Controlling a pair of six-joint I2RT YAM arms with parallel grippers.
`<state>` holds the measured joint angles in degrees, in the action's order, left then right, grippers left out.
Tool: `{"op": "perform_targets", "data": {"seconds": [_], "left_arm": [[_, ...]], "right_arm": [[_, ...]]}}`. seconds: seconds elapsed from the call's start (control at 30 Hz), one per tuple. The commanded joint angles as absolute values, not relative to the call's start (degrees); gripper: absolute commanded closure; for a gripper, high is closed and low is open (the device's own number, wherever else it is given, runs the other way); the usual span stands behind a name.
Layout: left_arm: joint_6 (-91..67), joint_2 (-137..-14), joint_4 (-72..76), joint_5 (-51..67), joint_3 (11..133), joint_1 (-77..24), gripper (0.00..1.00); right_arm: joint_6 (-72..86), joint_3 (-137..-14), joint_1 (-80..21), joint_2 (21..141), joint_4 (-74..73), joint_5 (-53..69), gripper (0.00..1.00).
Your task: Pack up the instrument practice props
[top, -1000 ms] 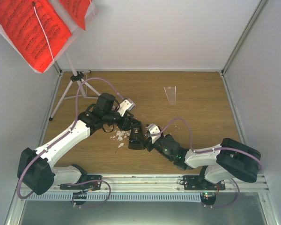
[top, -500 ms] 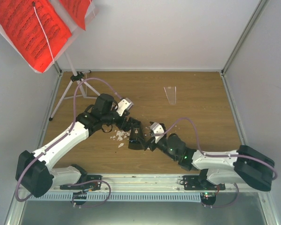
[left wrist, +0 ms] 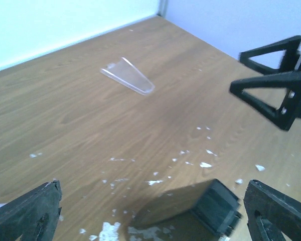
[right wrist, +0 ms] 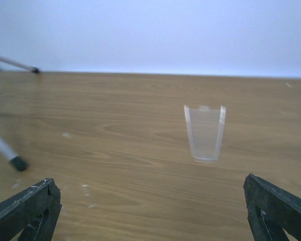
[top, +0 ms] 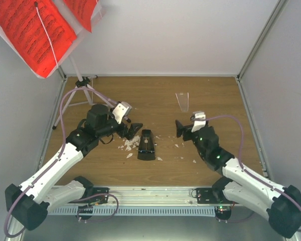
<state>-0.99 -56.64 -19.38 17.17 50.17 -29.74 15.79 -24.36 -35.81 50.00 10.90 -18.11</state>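
My right gripper reaches outward and down onto the clear plastic piece's long rim [top: 187,104] [right wrist: 220,134] to the right in the wrist view next, since the piece has thin raised rims.
The small black pyramid-shaped metronome [top: 146,144] appears to lie on its side mid-table among white crumbs; it also shows at the bottom of the left wrist view [left wrist: 213,207]. My left gripper [top: 132,129] [left wrist: 151,193] is open and empty, just left of the metronome. My right gripper [top: 181,127] [right wrist: 149,183] is open and empty, well to the right of it. The white music stand [top: 74,68] stands at the far left on thin tripod legs [top: 69,103], two legs showing in the right wrist view [right wrist: 4,149]. It carries the red music sheets [top: 30,30].
A clear plastic tapered piece [top: 182,101] lies at the far right-centre of the table [top: 220,100], also seen from both wrists [left wrist: 128,75] [right wrist: 205,133]. White crumbs [top: 126,146] lie around the metronome. White walls enclose the table.
Both grippers were at the metronome; they have drawn apart, the left to the left, the right far to the right. The metronome stays on the table, free.
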Motion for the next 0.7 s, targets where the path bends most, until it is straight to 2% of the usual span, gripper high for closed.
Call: {"op": "perform_targets", "data": {"seconds": [0.0, 0.13, 0.3, 0.57, 0.67], "left_arm": [[-3.9, -55.9, -16.6, 9.8, 49.6, -28.0, 0.01], [-4.0, -54.5, -16.3, 8.0, 49.3, -27.6, 0.01], [-3.9, -52.7, -16.4, 6.1, 48.9, -27.4, 0.01], [-3.7, -51.1, -16.7, 4.6, 48.7, -27.3, 0.01], [-3.6, -50.5, -17.0, 3.7, 48.7, -27.3, 0.01]], "right_arm": [[20.7, -30.1, -24.2, 55.7, -0.8, -11.6, 0.01], [23.0, -34.6, -15.1, 66.7, -5.3, -5.3, 0.00], [22.2, -39.6, -9.9, 78.7, -4.5, 2.0, 0.00], [19.2, -50.7, -9.2, 91.7, -6.5, 3.4, 0.20], [18.3, -53.5, -9.2, 95.4, -6.9, 3.5, 0.25]]}}
